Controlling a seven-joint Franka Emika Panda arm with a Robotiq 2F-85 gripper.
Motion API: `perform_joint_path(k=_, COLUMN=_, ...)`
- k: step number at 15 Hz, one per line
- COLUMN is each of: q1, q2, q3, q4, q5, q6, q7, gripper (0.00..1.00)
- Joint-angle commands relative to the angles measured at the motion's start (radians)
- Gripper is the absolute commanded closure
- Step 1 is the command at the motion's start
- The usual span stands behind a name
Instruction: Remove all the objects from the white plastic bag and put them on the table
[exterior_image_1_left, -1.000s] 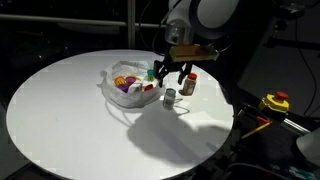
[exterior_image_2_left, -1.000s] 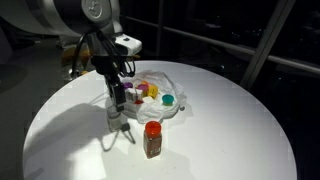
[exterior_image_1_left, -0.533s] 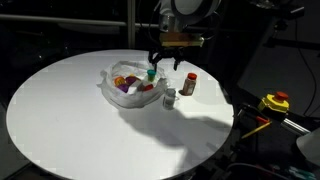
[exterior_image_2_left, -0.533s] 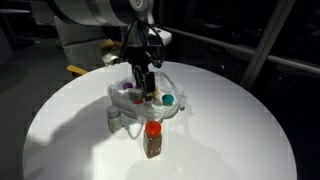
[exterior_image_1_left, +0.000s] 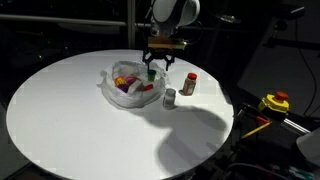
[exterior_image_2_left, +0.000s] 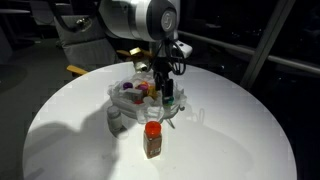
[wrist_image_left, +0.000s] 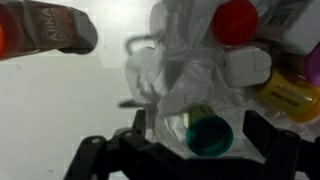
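Note:
My open gripper eases toward the right in the wrist view next and lowers around the jar's teal cap (wrist_image_left: 209, 135), because it sits nearer the gripper's finger on that side.
The white plastic bag (exterior_image_1_left: 118, 90) lies open on the round white table (exterior_image_1_left: 70, 120), also in the other exterior view (exterior_image_2_left: 180, 112) and wrist view (wrist_image_left: 175, 70). It holds several small items: a teal-capped jar (wrist_image_left: 205, 133), a red-capped item (wrist_image_left: 237, 20), a white bottle (wrist_image_left: 245, 68) and a yellow item (wrist_image_left: 290, 95). My gripper (exterior_image_1_left: 155, 68) is open, hanging just above the bag's far right edge, fingers either side of the teal-capped jar (exterior_image_2_left: 168, 99). A red-capped spice bottle (exterior_image_1_left: 189, 83) and a small grey can (exterior_image_1_left: 169, 97) stand on the table beside the bag.
The spice bottle (exterior_image_2_left: 152, 140) stands in front of the bag; it shows lying across the top left of the wrist view (wrist_image_left: 45, 28). A yellow and red device (exterior_image_1_left: 275, 102) sits off the table. Dark railing and windows surround the table.
My gripper has moved from beside the grey can and spice bottle over to the bag, and now hangs above the teal-capped jar. It stays open and empty.

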Motion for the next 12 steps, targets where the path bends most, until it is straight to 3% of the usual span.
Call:
perform_joint_path(k=1, q1=-0.012, q2=0.079, q3=0.016, q4=0.143, q5=0.067, q6=-0.062, q7=-0.008, gripper=0.0)
perform_joint_path(k=11, q1=-0.01, q2=0.204, q3=-0.005, q4=0.293, q5=0.078, q6=-0.136, q7=0.005, gripper=0.0)
perform_joint_path(k=12, q1=-0.009, q2=0.209, q3=-0.011, q4=0.301, q5=0.074, q6=-0.139, q7=0.009, gripper=0.11)
